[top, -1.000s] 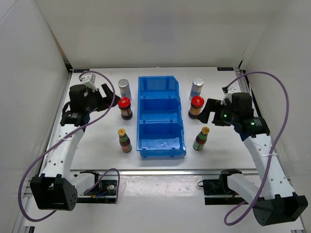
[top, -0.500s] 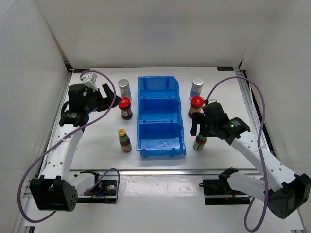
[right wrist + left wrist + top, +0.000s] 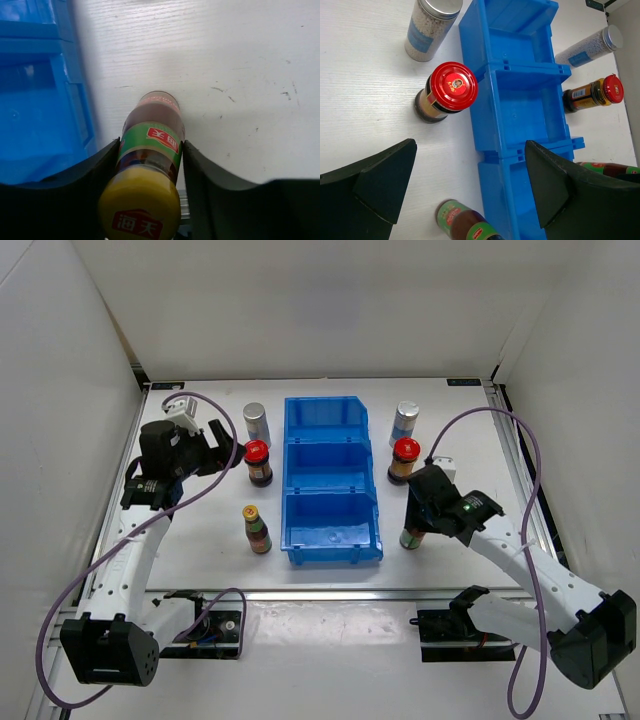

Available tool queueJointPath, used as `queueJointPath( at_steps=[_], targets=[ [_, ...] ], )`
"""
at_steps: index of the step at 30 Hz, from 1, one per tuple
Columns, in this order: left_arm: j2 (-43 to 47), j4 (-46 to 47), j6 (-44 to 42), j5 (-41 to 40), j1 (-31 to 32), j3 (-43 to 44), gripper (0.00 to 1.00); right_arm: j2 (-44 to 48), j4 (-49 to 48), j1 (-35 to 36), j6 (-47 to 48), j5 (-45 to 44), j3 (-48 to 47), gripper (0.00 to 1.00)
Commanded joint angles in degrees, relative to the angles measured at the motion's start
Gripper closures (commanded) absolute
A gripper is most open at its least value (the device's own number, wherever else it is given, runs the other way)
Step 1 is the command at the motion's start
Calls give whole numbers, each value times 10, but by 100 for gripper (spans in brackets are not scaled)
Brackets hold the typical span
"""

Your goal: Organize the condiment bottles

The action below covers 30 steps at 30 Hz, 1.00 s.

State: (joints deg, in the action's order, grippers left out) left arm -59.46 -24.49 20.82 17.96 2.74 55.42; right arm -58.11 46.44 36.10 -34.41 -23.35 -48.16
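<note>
The bin's nearest section (image 3: 355, 527) (image 3: 37, 92) is empty. My right gripper should next lift, move left in the top view, lower the yellow-capped bottle in there and let go.
My right gripper (image 3: 416, 517) (image 3: 151, 152) is shut on a yellow-capped bottle (image 3: 410, 536) (image 3: 152, 142) that stands on the table right of the blue bin (image 3: 287, 455). Both fingers (image 3: 107, 160) press its green-and-red label. Behind it stand a red-capped dark bottle (image 3: 404, 459) and a silver-topped bottle (image 3: 404, 423). Left of the bin stand a silver-topped bottle (image 3: 256, 423) (image 3: 431, 27), a red-capped bottle (image 3: 258, 462) (image 3: 447, 90) and a yellow-capped bottle (image 3: 257, 529) (image 3: 462, 220). My left gripper (image 3: 228, 443) (image 3: 470, 147) hangs open just left of that red-capped bottle, holding nothing.
The blue bin (image 3: 520, 75) (image 3: 40, 100) has three compartments in a row front to back, all with nothing in them. White walls close the table at left, right and back. Purple cables loop beside both arms.
My right arm swung from beside the red-capped bottle forward to the yellow-capped bottle, and its jaws closed on it. The left arm has barely shifted.
</note>
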Motion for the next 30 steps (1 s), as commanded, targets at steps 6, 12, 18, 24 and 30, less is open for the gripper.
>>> queueJointPath(
  at_steps=[6,12,18,24,30],
  targets=[
    [13,-12,-15,-13,-1,-4,0,7,-11,2,9,-28,-12,70],
    [13,-17,-15,-19,-1,1,0,7,14,7,65,-22,-110,87],
    [13,-17,-20,-19,-1,7,0,-21,19,43,113,19,-228,93],
    [18,-17,-25,-31,-1,7,0,-82,1,113,128,57,-279,96],
    [18,-17,-25,-31,-1,7,0,-147,-62,147,128,31,-246,96]
  ],
)
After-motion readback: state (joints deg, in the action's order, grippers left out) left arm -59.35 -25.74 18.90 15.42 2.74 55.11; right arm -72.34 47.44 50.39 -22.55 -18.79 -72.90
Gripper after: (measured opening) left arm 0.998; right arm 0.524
